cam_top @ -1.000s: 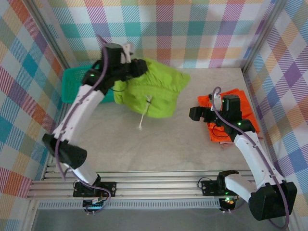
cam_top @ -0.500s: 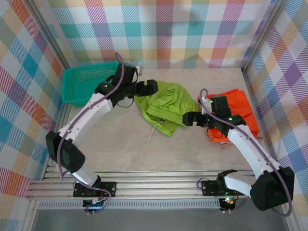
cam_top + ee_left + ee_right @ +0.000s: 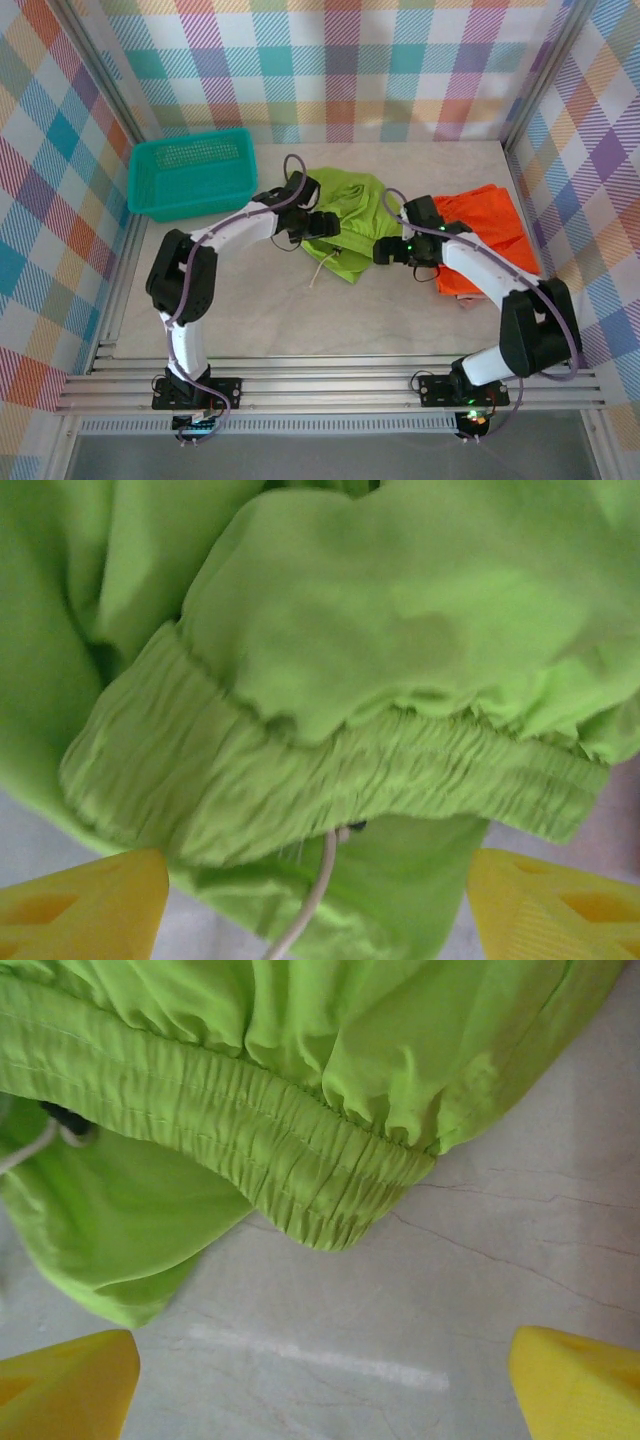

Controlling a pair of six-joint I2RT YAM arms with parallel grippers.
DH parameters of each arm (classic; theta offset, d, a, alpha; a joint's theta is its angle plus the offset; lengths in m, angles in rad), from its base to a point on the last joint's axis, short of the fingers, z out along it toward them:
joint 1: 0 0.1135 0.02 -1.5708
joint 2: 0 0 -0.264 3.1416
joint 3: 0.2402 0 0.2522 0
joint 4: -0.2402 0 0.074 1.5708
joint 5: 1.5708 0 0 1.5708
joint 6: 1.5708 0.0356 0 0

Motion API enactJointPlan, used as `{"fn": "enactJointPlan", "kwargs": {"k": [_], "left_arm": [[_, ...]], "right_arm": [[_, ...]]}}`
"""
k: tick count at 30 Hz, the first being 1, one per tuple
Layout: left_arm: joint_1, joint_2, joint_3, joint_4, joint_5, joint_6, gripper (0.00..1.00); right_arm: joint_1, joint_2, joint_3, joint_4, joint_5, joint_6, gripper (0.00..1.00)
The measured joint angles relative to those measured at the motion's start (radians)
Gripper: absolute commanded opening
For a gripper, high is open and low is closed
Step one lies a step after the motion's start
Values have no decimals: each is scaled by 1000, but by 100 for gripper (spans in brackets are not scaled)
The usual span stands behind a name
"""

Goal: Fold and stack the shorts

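Next, the right gripper reaches outward and lowers its open fingers around the waistband's corner, which lies outward and below, as they span only bare table.
The lime green shorts lie crumpled on the table's middle, their elastic waistband and white drawstring close under my left wrist camera. My left gripper hovers open over their near-left part, with green cloth lying in the wide gap between its yellow fingers. My right gripper is open just off the waistband's corner, with bare table between its fingers. The orange shorts lie at the right, behind the right arm.
A teal mesh basket stands at the back left. Plaid walls close in the table on three sides. A faint white line marks the table under the right gripper.
The left arm brought the green shorts from near the basket down to the table's middle and let them go. The right gripper moved left to the shorts' edge.
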Motion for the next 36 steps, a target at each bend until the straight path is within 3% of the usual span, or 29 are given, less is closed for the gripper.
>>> {"fn": "enactJointPlan", "kwargs": {"k": [7,11,16,19,22,25,28,34,36], "left_arm": [[-4,85,106,-23,-92,48,67],[-4,126,141,-29,-125,68,53],[-4,159,145,-28,-153,77,44],[-4,177,153,-28,-163,76,33],[-4,200,177,-28,-167,76,26],[-4,203,182,-24,-170,74,31],[-4,192,177,-18,-181,70,45],[20,26,68,18,-182,48,59],[42,-57,11,55,-166,34,70]], "right_arm": [[19,172,79,-4,51,-15,88],[21,261,146,-13,93,-21,80],[21,341,211,-19,126,-27,70],[23,381,235,-25,134,-31,59],[24,416,256,-24,134,-40,42],[25,421,269,-21,133,-45,19],[27,418,270,-21,127,-45,2],[27,313,283,-108,55,-48,0],[27,237,302,-138,16,-48,0]]}}
